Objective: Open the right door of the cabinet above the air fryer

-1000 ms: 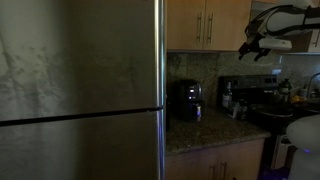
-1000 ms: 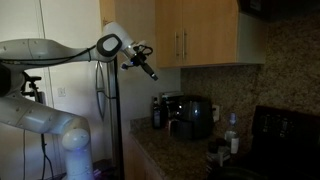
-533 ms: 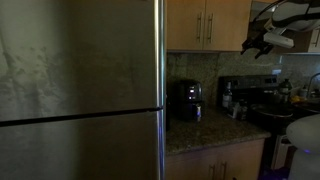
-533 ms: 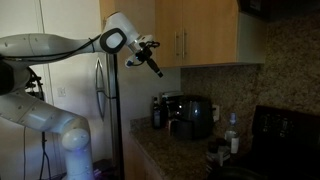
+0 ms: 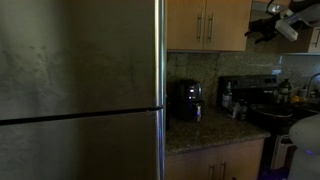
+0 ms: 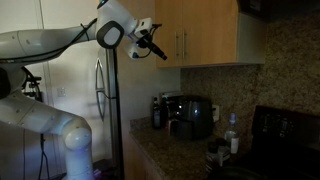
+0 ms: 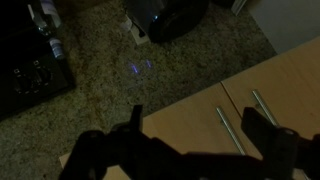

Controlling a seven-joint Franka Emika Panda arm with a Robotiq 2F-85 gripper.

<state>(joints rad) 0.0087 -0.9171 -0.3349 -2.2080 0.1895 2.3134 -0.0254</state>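
Note:
My gripper will next tilt up, outward and toward the fridge and bring its open fingers around the bar handle nearer the stove (image 7: 230, 130), since they hover off the door.
The cabinet (image 5: 207, 8) hangs above the black air fryer (image 5: 188, 100) on the counter. Its right door (image 5: 230, 25) is shut, with its bar handle (image 5: 212, 27) beside the twin door's handle. In an exterior view my gripper (image 5: 254, 36) hovers in the air at door height, off the door's face. The same door (image 6: 210, 35), air fryer (image 6: 195, 115) and gripper (image 6: 157, 50) also show from the side. In the wrist view my gripper (image 7: 198, 135) is open, its dark fingers (image 7: 262, 130) framing the right door's handle (image 7: 231, 131); nothing is between them.
A tall steel fridge (image 5: 80, 90) fills the side next to the cabinet. Bottles (image 5: 228, 100) and a black stove (image 5: 262, 105) stand on the granite counter (image 7: 100, 90) beside the air fryer. A tripod pole (image 6: 112, 110) stands under the arm.
The arm has lifted the gripper upward and nearer the cabinet, from below handle level to door height. The jaws have stayed open and the door has stayed shut.

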